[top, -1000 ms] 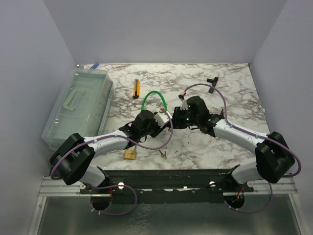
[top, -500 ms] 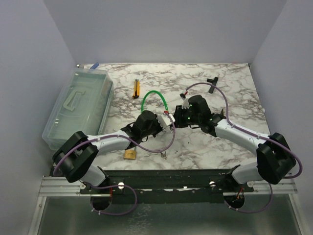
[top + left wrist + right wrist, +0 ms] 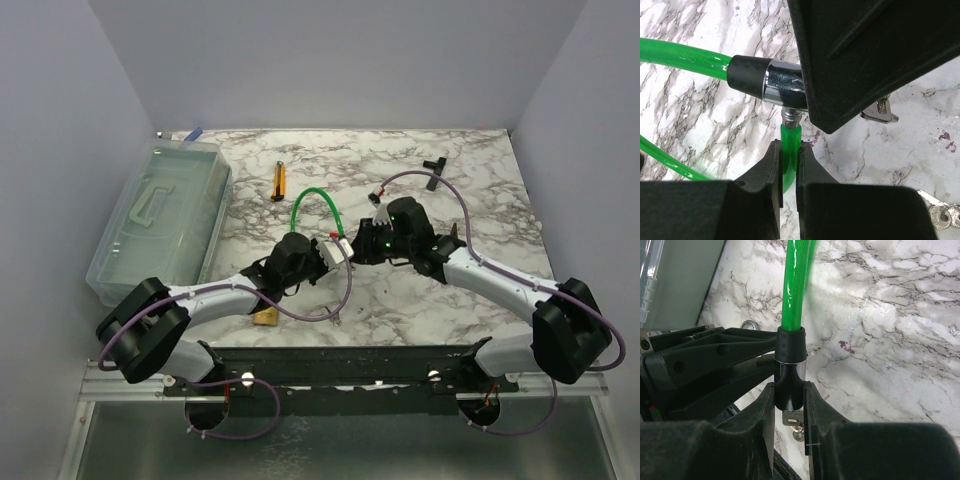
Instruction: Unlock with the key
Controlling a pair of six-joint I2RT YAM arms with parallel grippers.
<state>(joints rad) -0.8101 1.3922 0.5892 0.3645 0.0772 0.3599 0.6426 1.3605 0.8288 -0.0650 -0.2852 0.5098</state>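
Observation:
My right gripper moves outward and to the right in the top view next, lowering to release the lock's body, since open marble lies below there.
A green cable lock (image 3: 310, 195) loops over the marble table. My right gripper (image 3: 790, 390) is shut on its chrome and black barrel (image 3: 790, 372), shown in the left wrist view (image 3: 782, 82) too. A small silvery key (image 3: 792, 418) sticks out of the barrel's end, a ring hanging from it; it peeks out behind the right gripper in the left wrist view (image 3: 880, 111). My left gripper (image 3: 788, 150) is shut on the green cable end (image 3: 790, 145), just below the metal pin that meets the barrel. Both grippers (image 3: 345, 245) meet at mid-table.
A brass padlock (image 3: 265, 317) and loose keys (image 3: 336, 318) lie near the front edge; those keys also show in the left wrist view (image 3: 940, 216). A clear plastic box (image 3: 165, 215) stands at left. A yellow utility knife (image 3: 279, 181) and a black part (image 3: 433, 162) lie at the back.
The left arm's elbow has swung left and lower while its gripper closed on the cable. The right gripper has shifted slightly. The right hold is unchanged; the left gripper has just closed on the cable.

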